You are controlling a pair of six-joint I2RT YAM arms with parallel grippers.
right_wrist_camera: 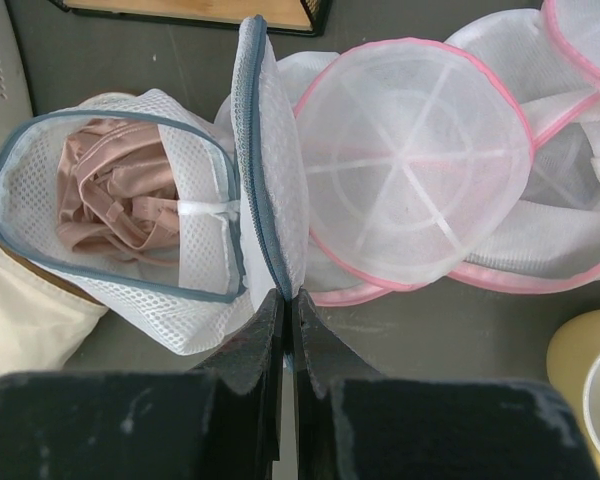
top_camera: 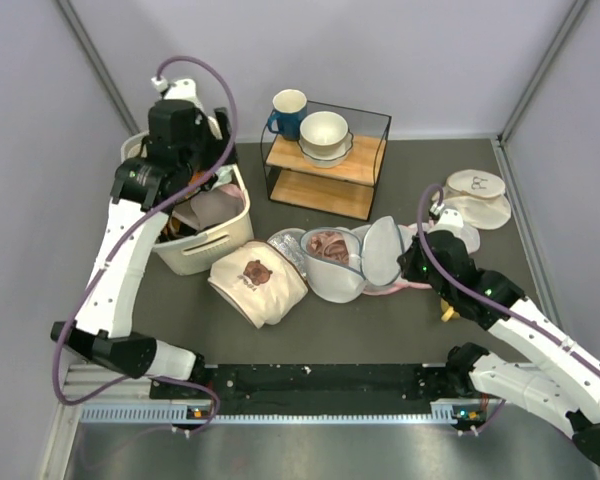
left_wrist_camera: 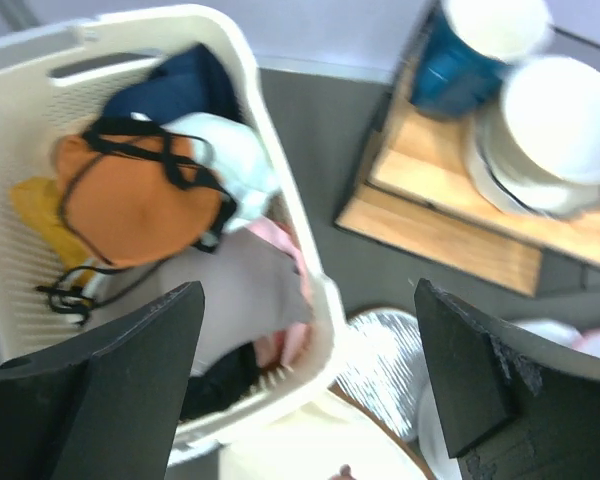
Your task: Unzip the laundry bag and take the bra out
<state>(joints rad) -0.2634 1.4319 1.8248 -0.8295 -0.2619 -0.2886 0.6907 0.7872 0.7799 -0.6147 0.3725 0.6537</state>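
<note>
The dusty-pink bra's fold (top_camera: 328, 246) is below my left gripper and to its right in the top view, so I should move across next and go down through the bag's uncovered opening.
The laundry bag (top_camera: 332, 280) of white mesh lies unzipped at the table's middle, its grey-blue zip rim showing. In the right wrist view the bag (right_wrist_camera: 195, 300) gapes at the left, and its round lid (right_wrist_camera: 270, 190) stands up on edge. The dusty-pink bra (right_wrist_camera: 105, 195) lies bunched inside the bag and also shows from above (top_camera: 327, 244). My right gripper (right_wrist_camera: 289, 296) is shut on the lid's zip edge, just right of the bag (top_camera: 412, 262). My left gripper (left_wrist_camera: 305, 370) is open and empty, high over the basket's near right rim (top_camera: 192, 172).
A white laundry basket (top_camera: 210, 248) holds an orange garment (left_wrist_camera: 130, 200) and other clothes. Bear-print beige cloth (top_camera: 255, 280) and a grey glittery disc (left_wrist_camera: 390, 360) lie left of the bag. Pink-trimmed mesh bags (right_wrist_camera: 420, 170) lie right. A wooden shelf (top_camera: 325, 170) holds a mug (top_camera: 285, 112) and a bowl (top_camera: 323, 135).
</note>
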